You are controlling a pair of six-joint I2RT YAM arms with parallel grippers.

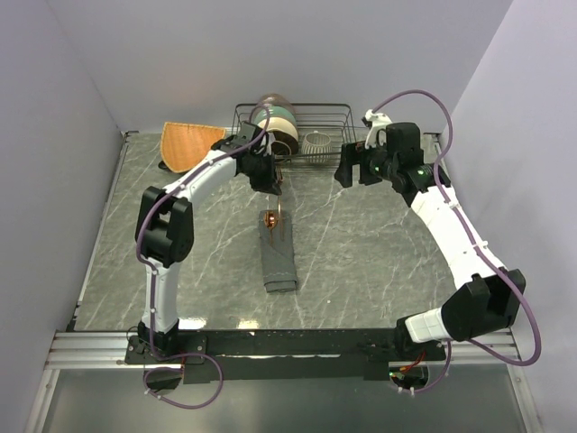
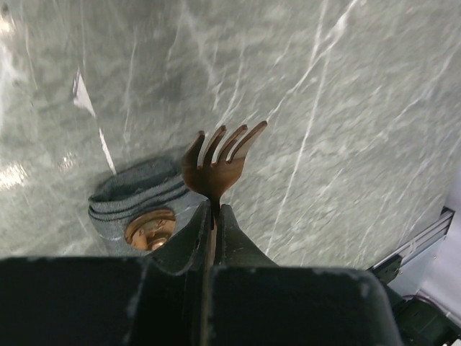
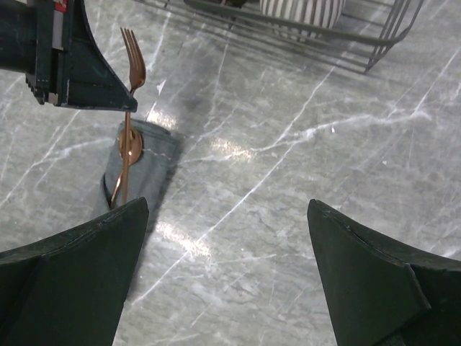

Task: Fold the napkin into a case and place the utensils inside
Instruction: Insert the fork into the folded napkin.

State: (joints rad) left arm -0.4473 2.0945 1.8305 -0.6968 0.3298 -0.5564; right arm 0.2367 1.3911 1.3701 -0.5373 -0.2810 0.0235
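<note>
My left gripper should next move back and down to the bare part of the case beside the spoon bowl and release the fork (image 2: pixel 220 162), as its tines are still beyond the case.
The napkin lies folded into a long dark grey case (image 1: pixel 279 257) in the middle of the table, its layered end (image 2: pixel 137 196) showing below my left wrist. A copper spoon bowl (image 1: pixel 270 218) (image 2: pixel 150 229) rests on the case's far end. My left gripper (image 1: pixel 269 183) (image 2: pixel 214 213) is shut on the neck of a copper fork (image 2: pixel 220 162) (image 3: pixel 133 58), tines up. The fork's handle slants down to the case (image 3: pixel 148 173) beside the spoon bowl (image 3: pixel 134 146). My right gripper (image 1: pixel 347 171) (image 3: pixel 227 203) hangs open over bare table right of the case, nothing between its fingers.
A black wire rack (image 1: pixel 334 113) at the back holds upright plates and a ribbed striped cup (image 1: pixel 315 142) (image 3: pixel 302 9). An orange woven fan-shaped mat (image 1: pixel 189 144) lies at the back left. Walls close in the table on the left, the right and behind.
</note>
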